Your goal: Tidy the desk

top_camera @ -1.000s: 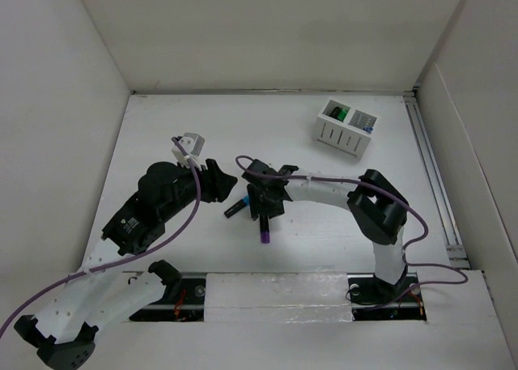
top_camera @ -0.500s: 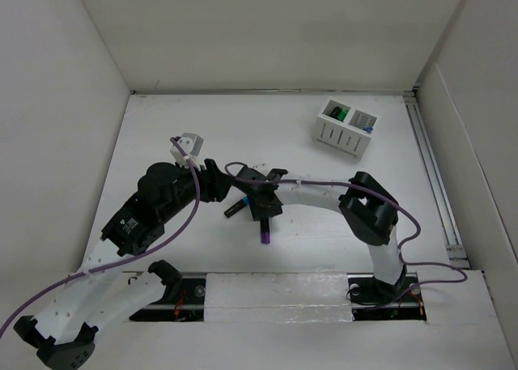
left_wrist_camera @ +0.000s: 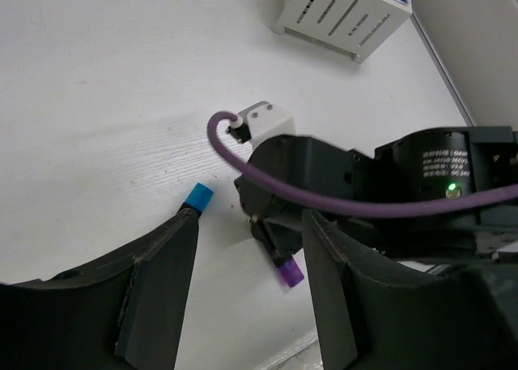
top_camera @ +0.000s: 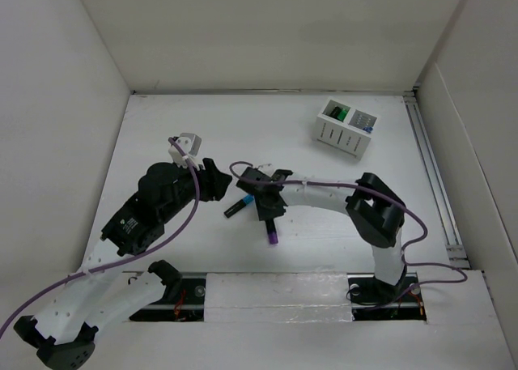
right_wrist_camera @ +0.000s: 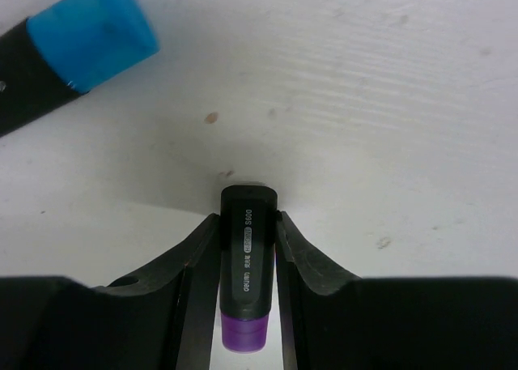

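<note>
The robot's right gripper should next carry the purple-capped marker up and outward to the holder box, lower it, and let it go in the green item's section [top_camera: 333, 110], which still has room.
My right gripper [top_camera: 269, 214] is shut on a black marker with a purple cap [top_camera: 273, 231] near the middle of the white desk [top_camera: 202, 127]. In the right wrist view the marker [right_wrist_camera: 246, 261] sits between both fingers [right_wrist_camera: 198, 261], its black end close to the camera and its cap pointing away from it. A black marker with a blue cap [top_camera: 235, 208] lies on the desk just to the left; it also shows in the right wrist view [right_wrist_camera: 85, 34]. My left gripper [top_camera: 217, 182] is open and empty above it [left_wrist_camera: 197, 197].
A small white slotted holder box [top_camera: 346, 126] stands at the back right with green and blue items in it; it also shows in the left wrist view [left_wrist_camera: 340, 14]. White walls enclose the desk. A rail runs along the right edge [top_camera: 433, 176].
My right gripper has shifted slightly right with the purple-capped marker, whose cap end now points a little more to the right. The left arm has barely moved.
</note>
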Controlling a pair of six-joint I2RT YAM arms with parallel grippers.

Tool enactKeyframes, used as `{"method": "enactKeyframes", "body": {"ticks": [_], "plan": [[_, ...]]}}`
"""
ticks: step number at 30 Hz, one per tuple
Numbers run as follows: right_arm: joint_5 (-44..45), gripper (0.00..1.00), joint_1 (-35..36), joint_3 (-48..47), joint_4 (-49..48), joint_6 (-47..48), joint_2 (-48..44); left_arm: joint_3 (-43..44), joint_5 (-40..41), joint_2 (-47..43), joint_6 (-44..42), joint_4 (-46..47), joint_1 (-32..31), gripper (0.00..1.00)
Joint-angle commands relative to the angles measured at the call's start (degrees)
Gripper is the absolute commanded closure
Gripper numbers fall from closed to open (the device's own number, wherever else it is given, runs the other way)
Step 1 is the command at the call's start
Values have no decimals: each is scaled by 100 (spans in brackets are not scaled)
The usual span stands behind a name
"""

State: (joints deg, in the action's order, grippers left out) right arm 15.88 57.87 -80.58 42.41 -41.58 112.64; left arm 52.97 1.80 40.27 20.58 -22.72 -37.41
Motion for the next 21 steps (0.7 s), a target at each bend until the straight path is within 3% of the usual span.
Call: {"method": "enactKeyframes", "body": {"ticks": [1,2,7,13,17,21], "plan": [[266,95,-819,60,-321,387,-970,319,180,7,-37,48,-12,50],[267,95,-821,60,-426,536,-972,319,180,24,-19,40,-12,50],[310,97,-2293,-474,-875,1353,-1464,495,241,95,139,48,-12,50],[301,98,-3605,-1864,-1164,2233,-894,758,505,296,481,22,-12,49],[241,97,-4545,-2427,-1901,2357,-499,1127,856,420,579,-101,-12,49],[-58,96,-4881,-2752,-2606,2523,-182,1653,1575,543,570,-276,-12,49]]}}
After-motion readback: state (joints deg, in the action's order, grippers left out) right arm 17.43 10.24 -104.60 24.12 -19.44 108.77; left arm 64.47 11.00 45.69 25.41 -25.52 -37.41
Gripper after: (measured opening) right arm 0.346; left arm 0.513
